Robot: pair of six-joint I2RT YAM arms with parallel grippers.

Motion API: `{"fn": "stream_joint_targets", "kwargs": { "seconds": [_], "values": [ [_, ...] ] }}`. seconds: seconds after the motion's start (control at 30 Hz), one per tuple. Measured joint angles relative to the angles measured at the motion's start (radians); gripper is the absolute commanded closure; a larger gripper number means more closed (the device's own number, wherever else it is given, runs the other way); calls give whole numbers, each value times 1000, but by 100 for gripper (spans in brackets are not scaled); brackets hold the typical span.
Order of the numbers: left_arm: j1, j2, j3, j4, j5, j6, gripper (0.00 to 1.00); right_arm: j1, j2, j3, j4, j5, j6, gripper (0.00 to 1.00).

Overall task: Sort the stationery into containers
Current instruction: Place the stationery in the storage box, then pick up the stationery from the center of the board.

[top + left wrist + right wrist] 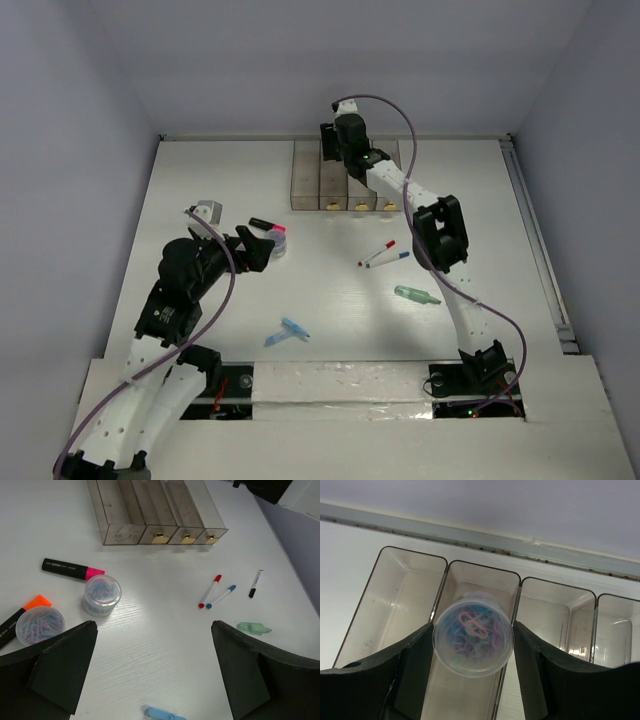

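The clip jar by the pink cap stands upright below my left gripper, so next that gripper will shift to its right in the top view and go down with its fingers on both sides of the jar.
My right gripper (345,150) is at the back over the row of four clear-brownish bins (345,185). In the right wrist view it (473,647) is shut on a round clear jar of coloured paper clips (473,634), held above the second bin from the left (485,582). My left gripper (154,630) is open and empty above the table. Ahead of it lie two more clip jars (102,595) (40,625), a pink marker (70,569), an orange marker (22,612), a red-capped pen (210,591), a blue-capped pen (220,596), a green piece (253,628) and a light-blue piece (165,714).
A thin black-capped pen (255,583) lies right of the two pens. The bins (155,510) show gold front knobs. A raised rail (535,250) runs along the table's right edge. White walls close the back and sides.
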Motion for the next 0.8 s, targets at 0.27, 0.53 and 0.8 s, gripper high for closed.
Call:
{"fn": "stream_joint_targets", "kwargs": {
  "seconds": [0.27,0.53,0.8],
  "values": [
    [0,103,5,-39,-71,0,1,0,1,0,-1,-17,15,1],
    [-93,196,98,-92,-201,-26,1,0,-90,-108,-3,-81,41,11],
    [-354,442,183,-71,-480,-91,2,0,-701,-703,85,-184,142,46]
  ]
}}
